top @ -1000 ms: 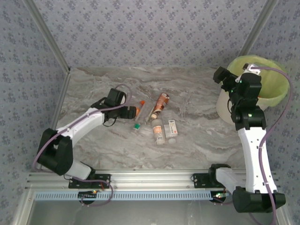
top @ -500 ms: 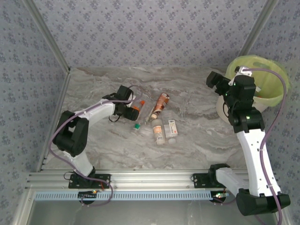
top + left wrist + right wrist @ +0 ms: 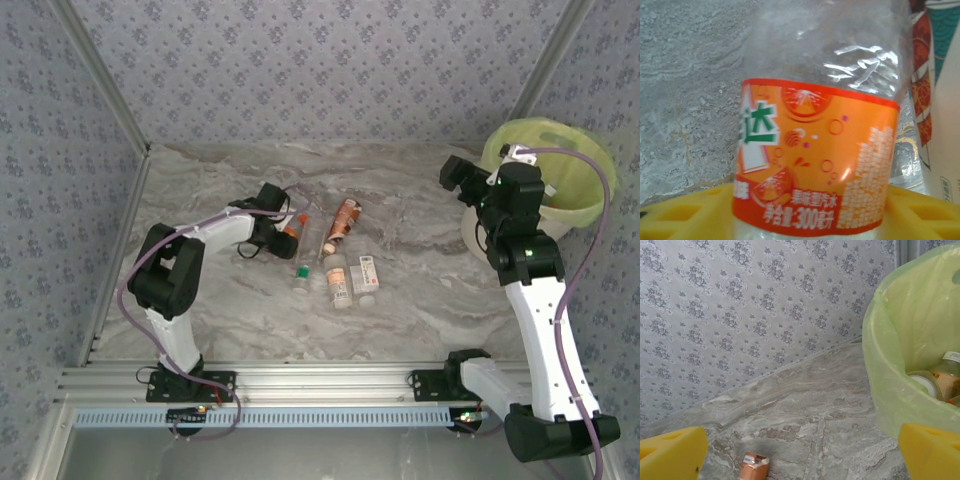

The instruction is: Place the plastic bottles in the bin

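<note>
I will move my right gripper away from the bin [image 3: 550, 170] next, across the marble to the cap end of the orange-labelled bottle, beside my left gripper.
An orange-labelled clear bottle [image 3: 820, 150] lies between the yellow fingers [image 3: 680, 215] of my left gripper [image 3: 810, 215], whose pads touch it on both sides. From above, the left gripper [image 3: 280, 228] is low on the table at that bottle [image 3: 293, 227]. Beside it lie a brown bottle [image 3: 343, 220], a green-capped bottle [image 3: 302, 275] and a white-labelled bottle [image 3: 339, 282]. The bin [image 3: 550, 170], lined with a lime-green bag, stands at the far right. My right gripper [image 3: 458, 175] hangs open beside the bin's left wall [image 3: 890, 365], and bottles [image 3: 947, 372] rest inside it.
A small white and red box-shaped item [image 3: 366, 274] lies next to the bottles, and a patterned carton-like item [image 3: 935, 100] is right of the held bottle. Patterned walls close the table at the back and on both sides. Bare marble [image 3: 430, 290] stretches between the bottles and the bin.
My left arm has reached right onto the orange-labelled bottle and its jaws have narrowed around it. The green-capped bottle has shifted slightly. The right gripper has swung a little left of the bin.
</note>
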{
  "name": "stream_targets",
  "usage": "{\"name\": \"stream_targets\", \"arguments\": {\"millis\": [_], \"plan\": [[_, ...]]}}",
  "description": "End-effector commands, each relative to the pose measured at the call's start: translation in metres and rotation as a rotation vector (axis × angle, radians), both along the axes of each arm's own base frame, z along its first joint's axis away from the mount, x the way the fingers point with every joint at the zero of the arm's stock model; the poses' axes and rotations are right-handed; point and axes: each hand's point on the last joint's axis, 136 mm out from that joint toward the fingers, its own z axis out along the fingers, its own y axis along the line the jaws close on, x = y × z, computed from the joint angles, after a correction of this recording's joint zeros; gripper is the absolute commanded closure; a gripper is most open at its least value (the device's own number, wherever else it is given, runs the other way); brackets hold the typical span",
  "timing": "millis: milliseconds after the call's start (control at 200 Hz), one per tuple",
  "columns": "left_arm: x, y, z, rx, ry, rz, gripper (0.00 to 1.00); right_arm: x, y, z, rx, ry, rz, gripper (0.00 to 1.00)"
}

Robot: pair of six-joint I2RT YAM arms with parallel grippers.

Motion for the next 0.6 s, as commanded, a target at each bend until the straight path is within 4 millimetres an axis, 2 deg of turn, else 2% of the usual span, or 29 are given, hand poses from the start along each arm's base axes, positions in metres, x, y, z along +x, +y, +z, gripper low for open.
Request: {"name": "stream_targets", "arguments": {"millis": [0,105,245,255,270,430,515,595], "plan": [[-0.004,0.002,0.003,-0.010,0.005,-0.016,0.41,0.001,0.004,-0.008,-0.007,0.019,0.012,0.00],[-0.002,0.003,0.018,-0.026,-0.045,-0.004,0.43,0.003,0.010,-0.014,0.011,0.031,0.033,0.00],[0.001,0.006,0.046,-0.054,-0.129,0.028,0.48,0.008,0.032,-0.014,0.066,0.021,0.117,0.00],[0.001,0.006,0.048,-0.057,-0.134,0.029,0.48,0.009,0.033,-0.026,0.066,0.048,0.123,0.00],[0.001,0.007,0.052,-0.066,-0.145,0.033,0.49,0.010,0.036,-0.030,0.069,0.056,0.133,0.00],[-0.005,-0.004,0.091,-0.209,-0.242,0.037,0.54,0.015,0.054,-0.044,0.100,0.097,0.184,0.00],[-0.012,-0.010,0.112,-0.295,-0.283,0.028,0.59,0.019,0.072,-0.049,0.149,0.096,0.249,0.00],[-0.020,-0.018,0.133,-0.396,-0.322,0.011,0.68,0.021,0.092,-0.049,0.172,0.102,0.337,0.00]]}}
